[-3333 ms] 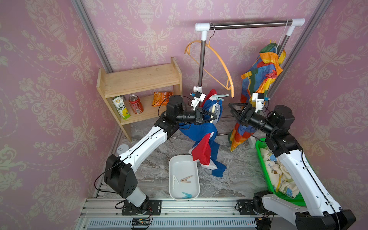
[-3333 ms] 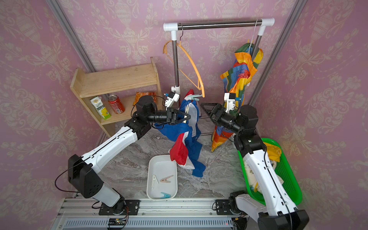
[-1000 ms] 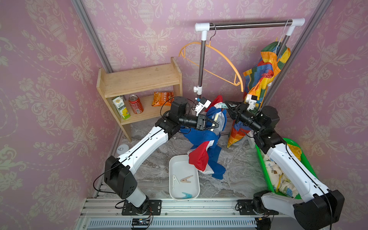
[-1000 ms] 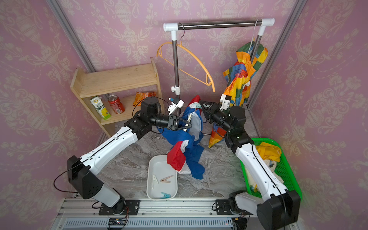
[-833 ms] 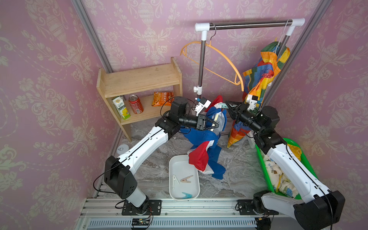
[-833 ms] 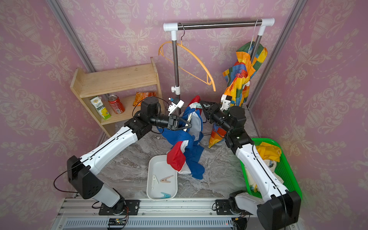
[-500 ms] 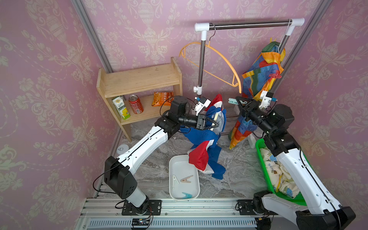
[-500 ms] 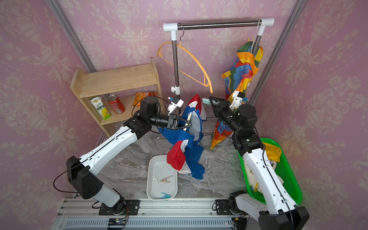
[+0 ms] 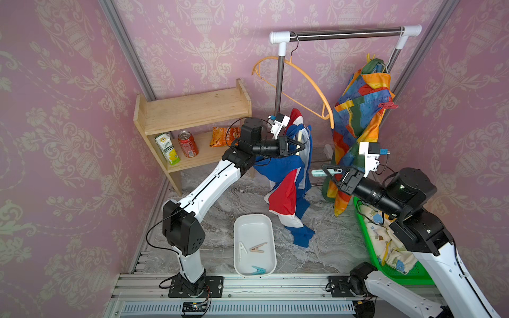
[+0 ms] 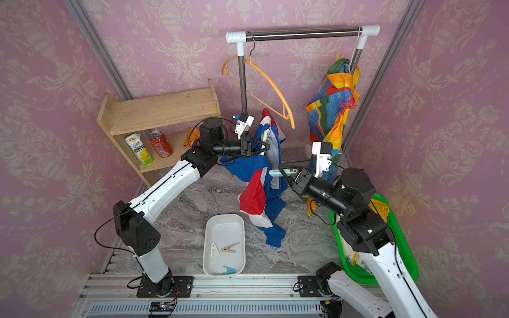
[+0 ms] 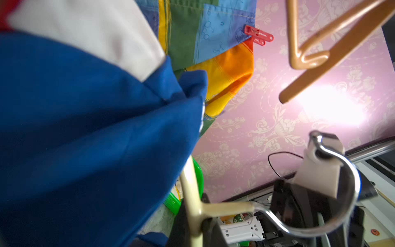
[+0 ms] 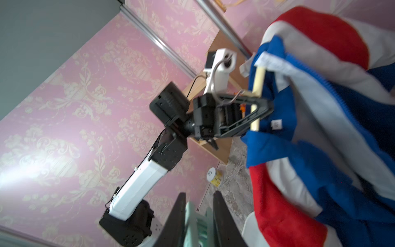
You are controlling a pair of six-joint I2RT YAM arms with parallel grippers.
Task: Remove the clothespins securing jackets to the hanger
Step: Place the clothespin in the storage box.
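Observation:
My right gripper next moves down and back over the white tray (image 9: 254,217) to release the mint-green clothespin, since the tray lies below and nearer my base.
My left gripper (image 9: 301,144) is shut on the neck of a cream hanger (image 11: 190,192), from which a blue, red and white jacket (image 9: 286,187) hangs down. To its right, clear of that jacket, my right gripper (image 9: 327,170) is shut on a mint-green clothespin (image 12: 196,222). The same clothespin (image 10: 281,172) shows in a top view, sticking out past the fingertips. A rainbow patchwork jacket (image 9: 358,110) hangs at the rail's right end with a red clothespin (image 9: 387,105) clipped on it. In the white tray (image 9: 254,217) lie three clothespins: white, beige and teal.
An empty orange hanger (image 9: 308,79) hangs from the metal rail (image 9: 347,31). A wooden shelf (image 9: 192,110) at the back left holds a carton, a can and a snack bag. A green basket (image 10: 402,247) at the right holds a yellow printed jacket.
My right gripper has pulled away from the blue jacket's hanger, to the right and towards the front, carrying the mint clothespin. The rainbow jacket has swung back. My left arm has moved a little towards the back.

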